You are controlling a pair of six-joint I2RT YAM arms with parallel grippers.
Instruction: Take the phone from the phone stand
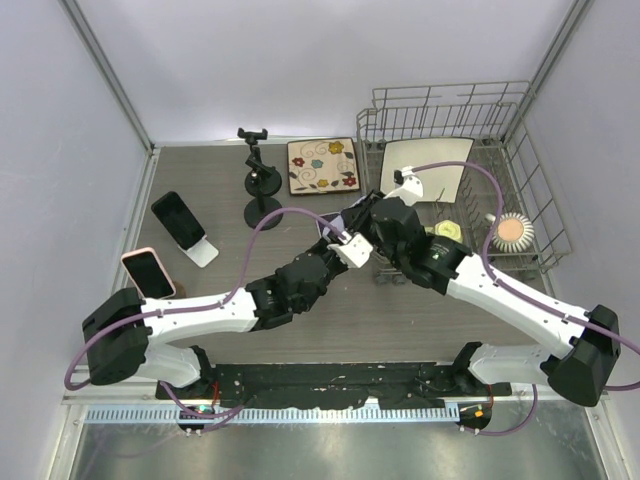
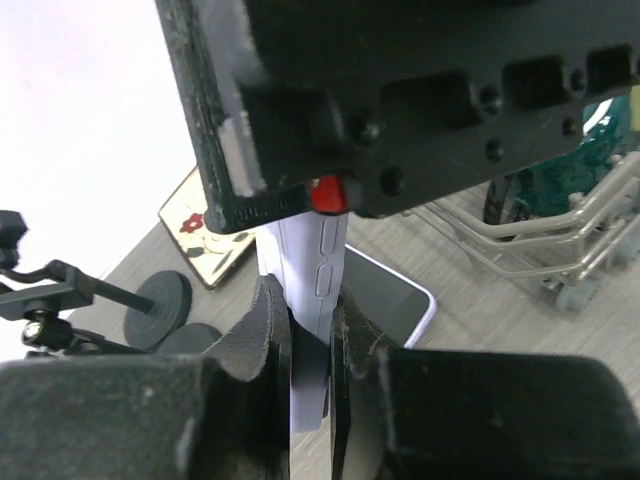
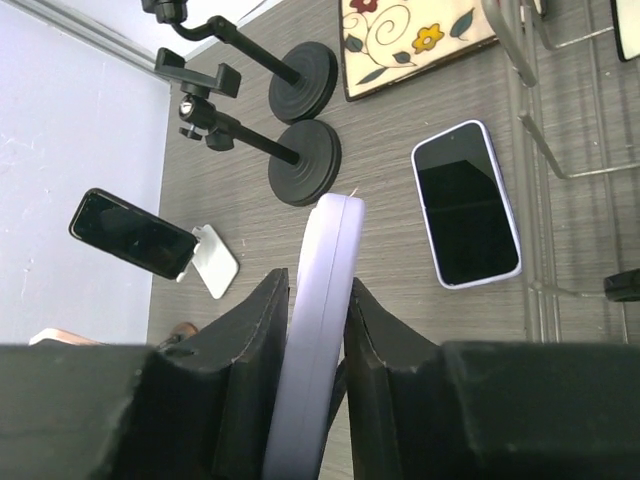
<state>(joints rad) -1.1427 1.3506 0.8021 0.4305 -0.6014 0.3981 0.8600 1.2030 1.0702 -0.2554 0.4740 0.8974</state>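
Observation:
The tabletop (image 1: pixel 301 238) beside the flat phone is clear, so the left gripper needs to go down and to the left in the top view to that spot and release.
A lavender-cased phone (image 3: pixel 325 260) is held on edge above the table between both arms; its side buttons show in the left wrist view (image 2: pixel 322 268). My left gripper (image 2: pixel 312 330) is shut on its lower part, at mid-table in the top view (image 1: pixel 340 254). My right gripper (image 3: pixel 318 300) is letting go of the same phone at the other end (image 1: pixel 362 238). A black phone (image 1: pixel 178 218) leans on a white stand (image 1: pixel 202 252) at the left, also in the right wrist view (image 3: pixel 128 232), apart from both grippers.
A second lavender phone (image 3: pixel 467 203) lies flat, screen up, under the grippers (image 2: pixel 385 300). Two black clamp stands with round bases (image 1: pixel 262 195) and a floral tile (image 1: pixel 322 165) stand behind. A wire dish rack (image 1: pixel 530 190) fills the right. A pink phone (image 1: pixel 148 272) sits far left.

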